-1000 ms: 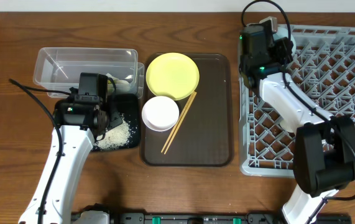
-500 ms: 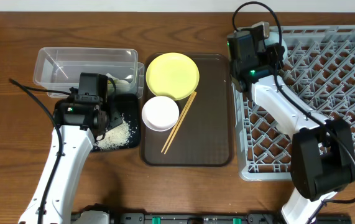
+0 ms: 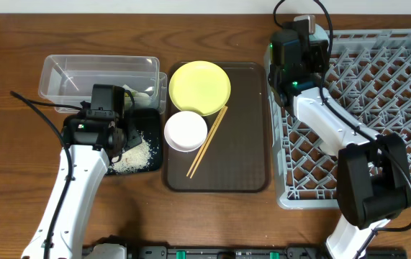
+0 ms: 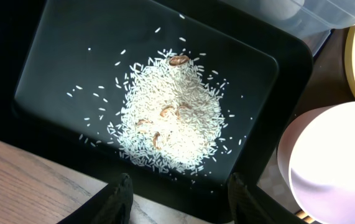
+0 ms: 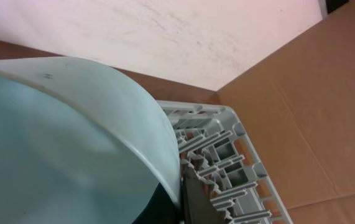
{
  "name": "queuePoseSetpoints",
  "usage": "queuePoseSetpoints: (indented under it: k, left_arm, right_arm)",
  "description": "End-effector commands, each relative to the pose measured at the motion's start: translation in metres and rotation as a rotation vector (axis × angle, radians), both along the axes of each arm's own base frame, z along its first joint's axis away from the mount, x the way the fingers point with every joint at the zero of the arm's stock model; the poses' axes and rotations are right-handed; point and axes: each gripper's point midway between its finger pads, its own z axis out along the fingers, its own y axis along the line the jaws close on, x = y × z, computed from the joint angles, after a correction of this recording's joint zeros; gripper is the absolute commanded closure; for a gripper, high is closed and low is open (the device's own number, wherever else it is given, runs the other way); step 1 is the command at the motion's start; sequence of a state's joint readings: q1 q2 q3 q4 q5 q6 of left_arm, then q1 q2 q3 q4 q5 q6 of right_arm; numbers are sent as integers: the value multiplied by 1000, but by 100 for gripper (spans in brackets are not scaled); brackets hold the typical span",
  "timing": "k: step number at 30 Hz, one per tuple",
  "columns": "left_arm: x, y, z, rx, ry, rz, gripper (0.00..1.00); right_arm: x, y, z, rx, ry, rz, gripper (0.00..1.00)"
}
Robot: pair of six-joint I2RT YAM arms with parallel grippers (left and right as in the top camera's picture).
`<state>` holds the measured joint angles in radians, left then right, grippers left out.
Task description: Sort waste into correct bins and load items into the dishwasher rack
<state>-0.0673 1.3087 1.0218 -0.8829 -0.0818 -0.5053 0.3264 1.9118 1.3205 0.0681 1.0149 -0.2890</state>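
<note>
My right gripper will next go down, moving slightly left in the overhead view, and let go of the light blue bowl's rim, because the corner slots of the grey rack are below my gripper.
My left gripper [image 4: 177, 193] is open and empty, hovering over the near edge of the black tray [image 4: 59, 37], which holds the heap of white rice [image 4: 171, 121]. My right gripper [image 5: 180, 193] is shut on the rim of the light blue bowl [image 5: 59, 143], held on edge over the far left corner of the grey rack [image 5: 227, 155]. In the overhead view that gripper [image 3: 299, 44] is at the rack's [image 3: 378, 108] corner. The yellow plate [image 3: 199, 88], the white bowl [image 3: 186, 131] and the two chopsticks [image 3: 206, 142] lie on the brown tray. The wrapper and the green cup do not show clearly.
The dark brown serving tray [image 3: 241, 144] lies between the black tray and the rack. The clear tub [image 3: 97, 75] stands behind the black tray with a pale thing in its right end. A cardboard box [image 5: 314, 93] stands to the right of the rack.
My right gripper with the blue bowl has shifted a little left and back at the rack's far left corner. The left arm has not moved.
</note>
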Motion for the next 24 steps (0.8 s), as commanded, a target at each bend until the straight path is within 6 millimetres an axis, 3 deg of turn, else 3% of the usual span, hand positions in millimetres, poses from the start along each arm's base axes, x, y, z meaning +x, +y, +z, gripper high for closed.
queuePoseSetpoints:
  k: [1, 20, 24]
  left_arm:
    - [2, 3, 5, 2, -16, 19, 48]
    - [2, 2, 5, 0, -16, 18, 48]
    - [1, 2, 5, -1, -15, 18, 48]
  right_arm:
    - [0, -1, -6, -5, 13, -1, 99]
    - [-1, 4, -40, 0, 96, 9, 99]
    - [-6, -7, -24, -38, 28, -76, 99]
